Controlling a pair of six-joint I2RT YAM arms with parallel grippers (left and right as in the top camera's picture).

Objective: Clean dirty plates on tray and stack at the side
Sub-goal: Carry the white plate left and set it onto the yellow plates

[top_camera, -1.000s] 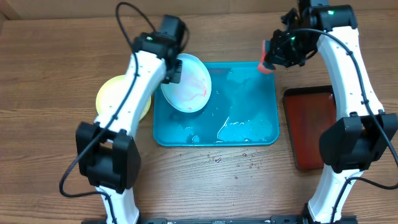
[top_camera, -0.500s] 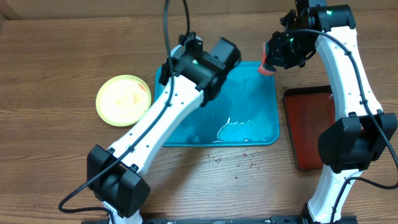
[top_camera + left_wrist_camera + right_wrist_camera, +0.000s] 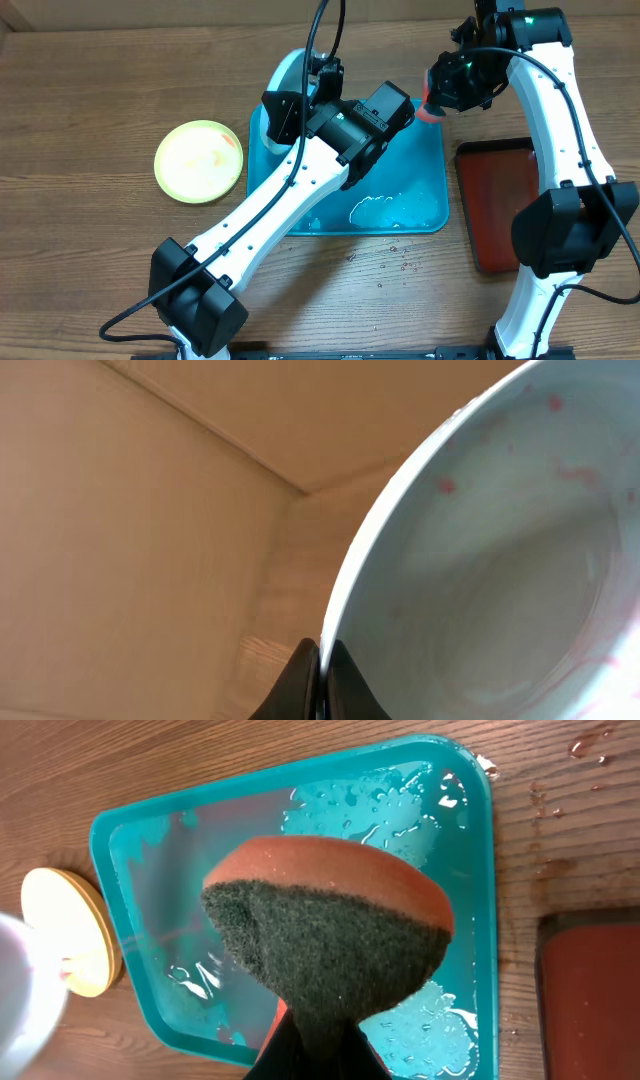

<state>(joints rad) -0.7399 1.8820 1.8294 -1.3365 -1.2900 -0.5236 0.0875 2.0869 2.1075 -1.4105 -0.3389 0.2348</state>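
Observation:
My left gripper moves down over the yellow-green plate (image 3: 198,161) next, levels its load, then releases it, as that plate lies below and to its left in the overhead view.
My left gripper (image 3: 322,678) is shut on the rim of the light-blue plate (image 3: 500,560), which has a white centre with red smears. In the overhead view this plate (image 3: 284,72) is held up on edge over the back left of the teal tray (image 3: 425,195), with the left arm across the tray. My right gripper (image 3: 320,1055) is shut on an orange sponge with a dark green scrub face (image 3: 330,935), held above the tray's back right corner (image 3: 430,106). A yellow-green plate (image 3: 198,161) lies on the table left of the tray. I cannot tell if another lies under it.
The tray's wet floor (image 3: 455,1010) holds water puddles. A dark red-brown tray (image 3: 500,205) lies to its right. Water drops dot the wood (image 3: 385,265) in front of the teal tray. A cardboard wall stands behind the table (image 3: 120,540).
My left arm has swung right from the tray's left side to across the tray, carrying the light-blue plate up and back. The right arm and sponge have barely moved.

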